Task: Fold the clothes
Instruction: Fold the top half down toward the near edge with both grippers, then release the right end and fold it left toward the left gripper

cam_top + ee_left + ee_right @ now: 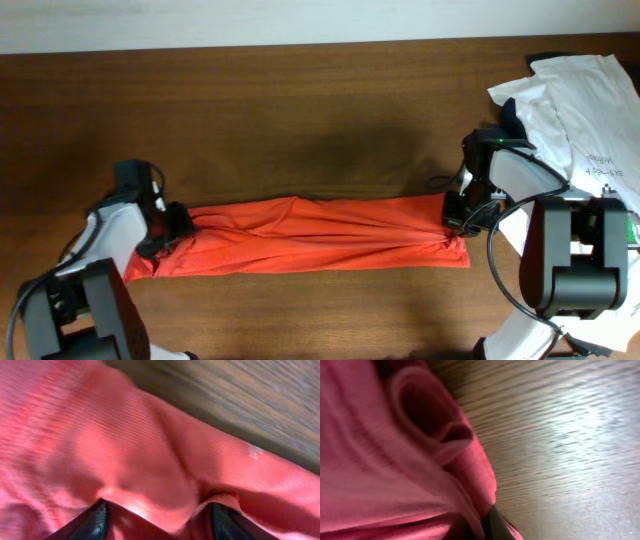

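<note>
The long band's middle (312, 236) lies left of my right gripper in the overhead view, so next my right gripper needs to fold the band's pinched end that way onto it and release.
The red-orange T-shirt (310, 235) lies bunched into a long horizontal band across the middle of the wooden table, with no lettering showing. My left gripper (170, 228) is at its left end. In the left wrist view a thick fold of the shirt (150, 460) bulges between the two dark fingers (157, 515), which are open and do not grip it. My right gripper (455, 215) is at the shirt's right end. In the right wrist view the fingers (487, 527) are pinched close together on the shirt's edge (395, 460).
A pile of white and dark garments (570, 110) lies at the back right corner, close behind the right arm. Bare wooden table (300, 110) stretches behind the shirt, and a strip runs in front of it.
</note>
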Available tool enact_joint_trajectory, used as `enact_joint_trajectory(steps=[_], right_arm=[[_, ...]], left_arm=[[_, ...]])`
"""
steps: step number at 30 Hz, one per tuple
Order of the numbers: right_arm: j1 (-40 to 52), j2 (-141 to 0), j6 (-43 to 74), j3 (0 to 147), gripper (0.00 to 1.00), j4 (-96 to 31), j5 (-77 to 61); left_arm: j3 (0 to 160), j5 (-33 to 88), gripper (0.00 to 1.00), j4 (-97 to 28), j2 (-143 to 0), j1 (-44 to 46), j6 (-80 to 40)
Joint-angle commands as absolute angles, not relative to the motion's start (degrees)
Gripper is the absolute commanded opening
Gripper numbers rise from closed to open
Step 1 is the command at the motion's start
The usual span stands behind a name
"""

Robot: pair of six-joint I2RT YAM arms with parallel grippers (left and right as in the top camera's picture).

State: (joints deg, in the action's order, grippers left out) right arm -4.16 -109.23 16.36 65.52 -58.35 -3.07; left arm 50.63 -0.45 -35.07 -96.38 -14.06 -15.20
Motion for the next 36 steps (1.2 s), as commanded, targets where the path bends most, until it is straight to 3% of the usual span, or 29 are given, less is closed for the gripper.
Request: enact_joint_trajectory(steps=[1, 4, 8, 12, 13, 18, 22, 24, 30, 36], right_arm=[[-6.7, -111.8, 17.0, 63.8, 0.04, -57.0, 8.3], [-6.7, -111.8, 12.1, 63.8, 0.04, -55.9, -1.1], [-6.7, -111.8, 4.4, 63.8, 0.06, -54.8, -10.4], [-6.7, -111.8, -4.7, 63.8, 0.04, -55.1, -22.8], [-6.7, -111.8, -6.2, 63.8, 0.04, -55.2, -25.3], [-7.9, -111.6, -2.5, 66.2, 0.04, -56.2, -22.5], [-9.4, -109.9, 2.2, 80.1, 0.04, -67.5, -6.8], [-8.6, -109.7, 2.0, 85.5, 0.04, -72.2, -6.2], [8.8, -109.6, 3.0, 88.6, 0.04, -76.1, -7.2], [30.0, -110.0, 6.2, 88.5, 0.04, -67.9, -7.2]], left_arm=[[47.7, -3.9, 0.68, -34.7, -97.8, -19.2, -17.3], [47.7, -3.2, 0.68, -35.3, -97.8, -19.3, -17.3], [50.7, 4.7, 0.77, -36.4, -96.9, -19.3, -14.8], [59.0, 5.2, 0.81, -45.8, -91.7, -19.3, -14.7], [59.9, 5.2, 0.97, -46.8, -90.4, -19.3, -14.7], [60.4, 5.2, 0.99, -48.6, -86.0, -19.3, -14.7], [60.4, 5.1, 0.99, -49.7, -86.0, -19.3, -14.7], [60.4, 5.1, 0.99, -49.7, -86.0, -19.3, -14.7], [60.4, 5.1, 0.99, -49.8, -86.0, -19.3, -14.7], [60.4, 5.1, 0.99, -49.8, -86.0, -19.3, -14.7]])
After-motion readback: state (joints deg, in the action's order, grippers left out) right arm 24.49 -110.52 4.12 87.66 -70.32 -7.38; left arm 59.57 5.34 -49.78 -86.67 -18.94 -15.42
